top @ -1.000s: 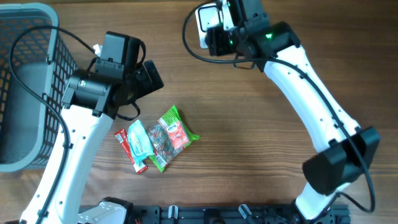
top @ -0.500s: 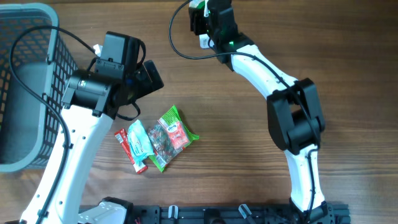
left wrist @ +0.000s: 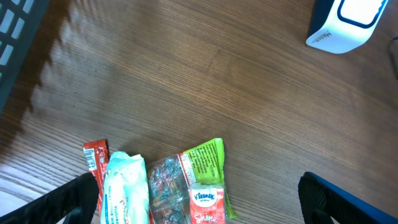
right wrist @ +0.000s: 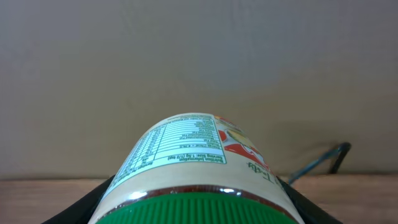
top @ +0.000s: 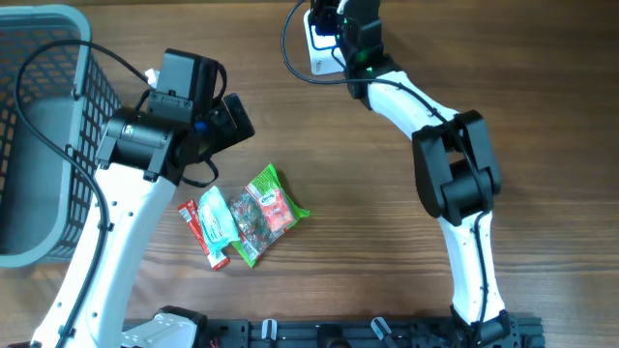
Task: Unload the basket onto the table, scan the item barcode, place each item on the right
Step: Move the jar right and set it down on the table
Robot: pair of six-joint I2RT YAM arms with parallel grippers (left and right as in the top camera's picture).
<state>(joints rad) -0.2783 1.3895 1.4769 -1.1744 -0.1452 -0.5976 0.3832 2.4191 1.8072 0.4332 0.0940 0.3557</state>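
Observation:
My right gripper will next move back from the scanner (top: pixel 321 50) and tip downward. It will stand the jar (right wrist: pixel 193 155) on the side of the table away from the basket.
My right gripper (right wrist: pixel 196 211) is shut on a jar (right wrist: pixel 193 155) with a green ribbed lid and a cream label showing a nutrition table. In the overhead view that gripper (top: pixel 337 21) sits at the table's far edge, right over the white and blue scanner (top: pixel 321 50), and the jar is mostly hidden there. The scanner (left wrist: pixel 345 22) also shows at the top right of the left wrist view. My left gripper (left wrist: pixel 199 214) hangs open and empty above a small pile of packets (left wrist: pixel 168 190). Seen from overhead, the left gripper (top: pixel 232 118) is up and left of the pile.
The pile (top: pixel 247 217) holds a red stick, a pale blue wipes packet, a clear packet, a green packet and a red Kleenex pack. A grey basket (top: pixel 73 106) stands at the left edge. A black cable (top: pixel 295 58) loops beside the scanner.
The right arm has swung its wrist left and toward the table's far edge, bringing the jar over the scanner. The left arm and the packets have not moved.

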